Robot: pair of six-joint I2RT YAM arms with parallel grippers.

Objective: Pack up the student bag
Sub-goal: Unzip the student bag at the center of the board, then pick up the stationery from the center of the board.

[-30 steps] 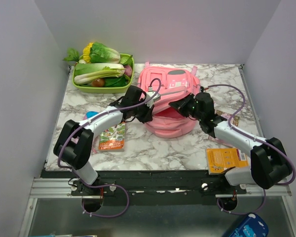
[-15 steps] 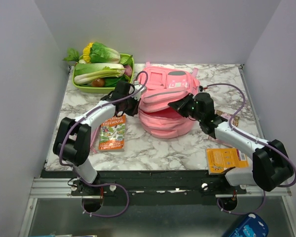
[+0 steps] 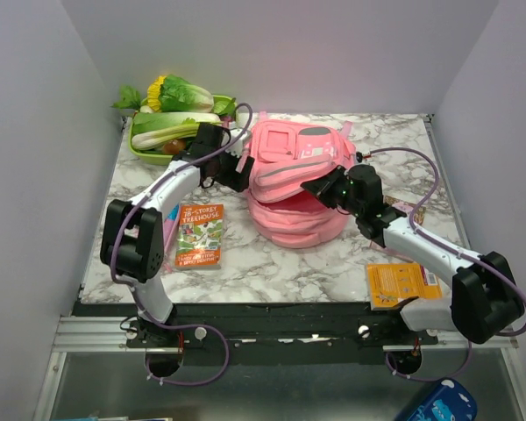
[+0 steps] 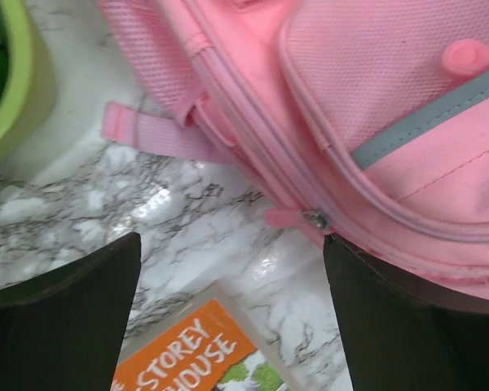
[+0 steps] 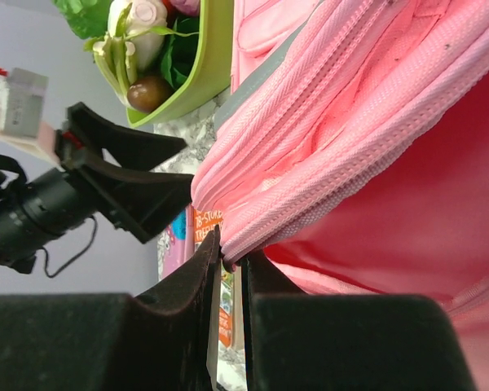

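Note:
The left gripper will next go to the left in the top view, past the Treehouse book, and down onto the pink case, which is still outside the opened bag.
The pink student bag (image 3: 298, 175) lies in the middle of the table with its upper flap raised on the right side. My right gripper (image 3: 314, 186) is shut on the flap's zip edge (image 5: 253, 232), pinched between the fingertips (image 5: 232, 248). My left gripper (image 3: 237, 167) hovers at the bag's left side, open with nothing between its fingers (image 4: 230, 244). Below it I see bare marble, a zip puller (image 4: 314, 218) and a pink strap (image 4: 147, 134).
A "Storey Treehouse" book (image 3: 200, 234) lies left of the bag, in front of and slightly left of my left gripper (image 4: 187, 358). A green tray (image 3: 149, 156) of vegetables stands at the back left. An orange booklet (image 3: 403, 283) lies near the front right edge.
My left gripper has let go of the bag's flap, opened, and pulled back to the left. The flap has sagged lower. My right gripper still holds the zip edge.

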